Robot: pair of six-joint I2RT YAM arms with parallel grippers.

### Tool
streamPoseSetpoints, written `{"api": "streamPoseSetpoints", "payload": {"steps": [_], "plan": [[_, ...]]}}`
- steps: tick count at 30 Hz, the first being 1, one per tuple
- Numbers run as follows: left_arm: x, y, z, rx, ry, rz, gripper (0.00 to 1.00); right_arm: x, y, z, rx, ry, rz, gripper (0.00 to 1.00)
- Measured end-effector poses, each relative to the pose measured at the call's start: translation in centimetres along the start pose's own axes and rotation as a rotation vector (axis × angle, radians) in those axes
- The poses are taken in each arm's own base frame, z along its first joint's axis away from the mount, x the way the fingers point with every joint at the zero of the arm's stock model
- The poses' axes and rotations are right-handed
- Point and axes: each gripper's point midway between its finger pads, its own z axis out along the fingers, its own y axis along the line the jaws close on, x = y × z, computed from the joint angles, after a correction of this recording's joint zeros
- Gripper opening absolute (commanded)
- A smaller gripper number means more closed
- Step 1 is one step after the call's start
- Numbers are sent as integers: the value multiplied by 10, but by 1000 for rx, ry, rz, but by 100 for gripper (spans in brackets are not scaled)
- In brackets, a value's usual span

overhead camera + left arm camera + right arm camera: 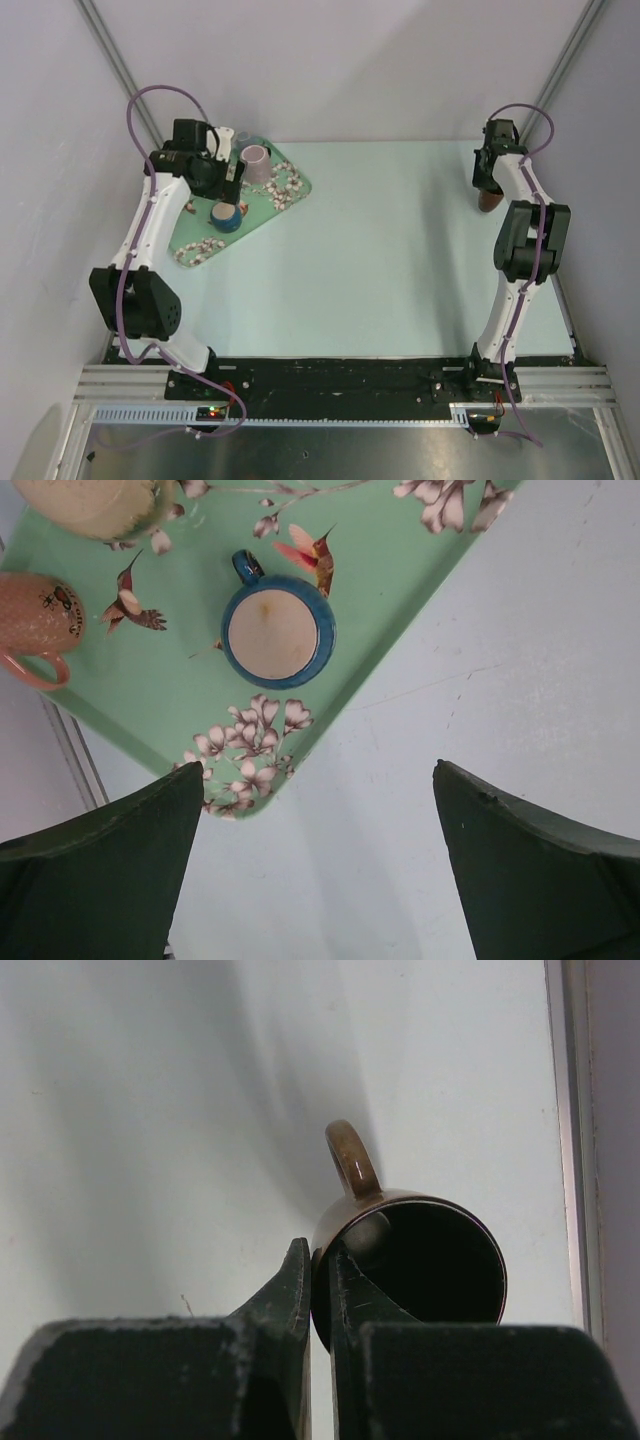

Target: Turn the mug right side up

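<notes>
I should next move my right gripper gently away from the bar and lower the brown mug (pixel 489 201) onto the tabletop below to release the mug's rim, since its opening faces up.
At the table's far right, the brown glazed mug (pixel 489 201) hangs under my right gripper (pixel 487 185). In the right wrist view the mug (pixel 420 1250) turns its dark open mouth to the camera, and its handle (pixel 352 1160) points away. My right gripper (pixel 318 1250) is shut on the mug's rim, one finger inside the wall and one outside. My left gripper (pixel 317 770) stands wide open over bare table just off the tray's corner, with nothing between its fingers. In the top view the left gripper (pixel 228 185) is above the tray.
A green flowered tray (pixel 262 208) lies at the far left, holding a blue mug (pixel 272 632) with a cream round face upward, a pink mug (pixel 35 620) and a pale cup (pixel 256 163). The table's right rail (pixel 572 1140) runs close beside the brown mug.
</notes>
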Motion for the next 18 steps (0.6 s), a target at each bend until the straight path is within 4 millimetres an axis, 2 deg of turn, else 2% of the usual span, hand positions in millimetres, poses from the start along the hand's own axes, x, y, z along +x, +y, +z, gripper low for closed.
{"api": "streamPoseSetpoints", "payload": {"steps": [7, 12, 14, 15, 17, 18], "plan": [[16, 4, 15, -5, 60, 33, 100, 0, -1, 7, -12, -13, 7, 0], [30, 11, 38, 4, 126, 25, 100, 15, 3, 18, -19, -2, -1, 0], [35, 14, 48, 3, 153, 20, 100, 14, 3, 18, -17, -12, -2, 1], [38, 15, 55, 4, 169, 18, 100, 13, 3, 19, -16, -16, -2, 4], [44, 16, 65, 1, 199, 17, 100, 13, 2, 20, -12, -23, 0, 19], [48, 17, 71, -4, 216, 17, 100, 12, 2, 20, -11, -25, 0, 30]]}}
